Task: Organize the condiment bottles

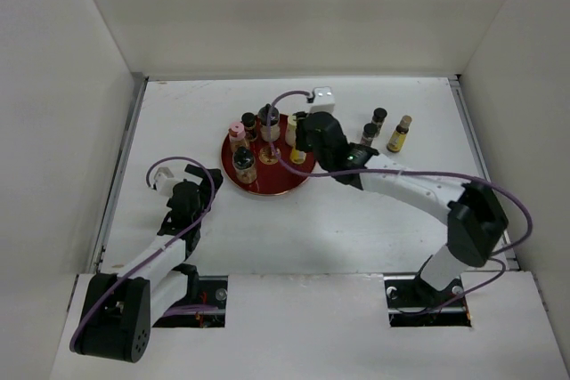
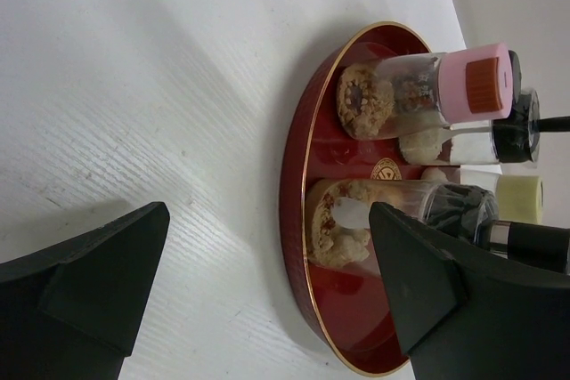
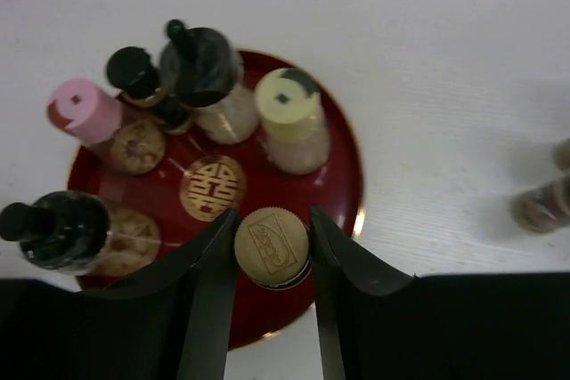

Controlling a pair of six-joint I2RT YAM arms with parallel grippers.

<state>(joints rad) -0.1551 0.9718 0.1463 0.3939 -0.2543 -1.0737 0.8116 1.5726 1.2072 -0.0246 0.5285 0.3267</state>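
Observation:
The tray's red bottom is empty beside the pink-capped jar, so the right gripper will go left in the top view next and come down onto the tray [image 3: 158, 188] there.
Several small condiment bottles stand on the round red tray [image 1: 267, 186]: a pink-capped jar [image 1: 236, 133], two black-capped ones [image 1: 248, 122] [image 1: 269, 117], a cream-capped one [image 1: 291, 126] and a bigger black-capped jar [image 1: 244, 165]. My right gripper [image 3: 272, 251] is shut on a tan-capped yellow bottle [image 3: 272, 242] over the tray's right part [image 3: 338, 166]; in the top view the gripper [image 1: 301, 144] covers most of that bottle [image 1: 297, 156]. My left gripper [image 1: 198, 186] is open and empty on the table left of the tray; its view [image 2: 267, 264] shows the tray's rim [image 2: 356, 309] and the pink-capped jar [image 2: 472, 84].
Three more small bottles stand on the table right of the tray: two dark-capped ones [image 1: 379, 117] [image 1: 369, 133] and a yellow one with a tan cap [image 1: 400, 133]. White walls enclose the table at the back and both sides.

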